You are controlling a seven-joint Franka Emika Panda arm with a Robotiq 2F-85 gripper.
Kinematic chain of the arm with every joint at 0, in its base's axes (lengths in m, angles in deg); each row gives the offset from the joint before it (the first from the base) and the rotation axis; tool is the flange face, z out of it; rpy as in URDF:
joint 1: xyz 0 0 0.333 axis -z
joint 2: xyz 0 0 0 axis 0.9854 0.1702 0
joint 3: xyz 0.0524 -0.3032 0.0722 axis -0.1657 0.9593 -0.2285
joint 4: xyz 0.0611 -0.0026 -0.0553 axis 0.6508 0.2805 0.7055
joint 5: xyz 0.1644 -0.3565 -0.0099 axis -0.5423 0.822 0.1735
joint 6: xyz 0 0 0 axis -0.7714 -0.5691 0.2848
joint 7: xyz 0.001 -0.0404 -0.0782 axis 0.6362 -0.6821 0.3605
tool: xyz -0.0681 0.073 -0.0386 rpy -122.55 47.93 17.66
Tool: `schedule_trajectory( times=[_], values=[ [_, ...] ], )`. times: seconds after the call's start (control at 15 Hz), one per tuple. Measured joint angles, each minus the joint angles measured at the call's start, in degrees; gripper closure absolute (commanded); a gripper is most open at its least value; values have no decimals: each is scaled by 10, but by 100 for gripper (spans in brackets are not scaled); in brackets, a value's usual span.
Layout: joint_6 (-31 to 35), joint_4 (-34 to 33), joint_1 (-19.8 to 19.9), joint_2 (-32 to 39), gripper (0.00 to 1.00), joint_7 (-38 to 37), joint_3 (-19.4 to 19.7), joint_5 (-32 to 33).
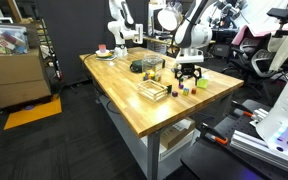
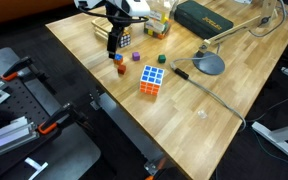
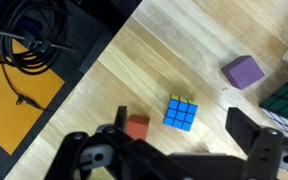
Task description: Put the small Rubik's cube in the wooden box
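Observation:
Next, my gripper turns a little to line up with the sides of the small Rubik's cube (image 3: 181, 113). It then goes down around the cube, which sits slightly crooked between my open fingers.
The small Rubik's cube (image 3: 181, 113) lies on the wooden table with its blue face up in the wrist view. It also shows in an exterior view (image 2: 127, 41). My gripper (image 3: 181, 135) is open and hovers above it, one finger on each side and apart from it; it also shows in both exterior views (image 1: 187, 74) (image 2: 114, 40). The wooden box (image 1: 153, 92), shallow and pale, sits on the table a short way from the gripper.
A red block (image 3: 136, 127) lies close beside the small cube, and a purple block (image 3: 243, 71) lies farther off. A larger Rubik's cube (image 2: 151, 80), a lamp base (image 2: 209, 63) and a dark green case (image 2: 204, 15) stand on the table. Cables lie on the floor (image 3: 34, 45).

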Motion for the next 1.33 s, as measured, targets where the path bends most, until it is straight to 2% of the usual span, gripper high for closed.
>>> schedule_trajectory(
  times=[0.33, 1.0, 1.33],
  values=[
    [13, -30, -7, 43, 0, -31, 1, -14],
    [13, -33, -7, 48, 0, -43, 6, -20],
    [19, -33, -6, 54, 0, -57, 10, -74]
  ],
)
